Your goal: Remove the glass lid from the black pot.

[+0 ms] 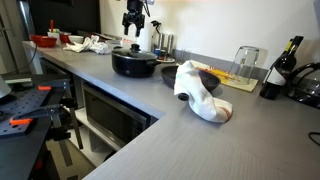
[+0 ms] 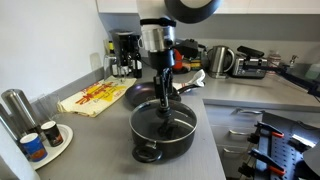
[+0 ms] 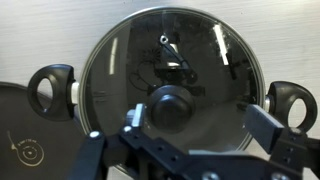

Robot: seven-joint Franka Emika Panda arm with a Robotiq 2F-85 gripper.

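Note:
I will gently move my gripper down and slightly to the left in the wrist view around the lid's dark knob (image 1: 135,47) (image 3: 170,108) next, because the knob is off-centre between my open fingers.
The black pot (image 1: 133,66) stands on the grey counter, and it also shows in an exterior view (image 2: 150,142). The glass lid (image 3: 130,70) sits on it, its dark knob (image 3: 172,106) at the centre. The lid also shows in both exterior views (image 1: 135,52) (image 2: 175,120). In the wrist view the pot's side handles (image 3: 52,88) (image 3: 288,100) stick out on either side. My gripper (image 3: 200,122) is open and empty, hanging just above the lid. The knob lies between the fingers, close to the left one. The gripper also shows in both exterior views (image 1: 135,28) (image 2: 163,95).
A white cloth (image 1: 200,95), a dark frying pan, an upturned drinking glass (image 1: 245,62) and a dark bottle (image 1: 275,75) stand past the pot. A kettle (image 2: 220,60), a coffee machine (image 2: 125,52), a yellow cloth (image 2: 95,97) and cups (image 2: 30,145) surround it.

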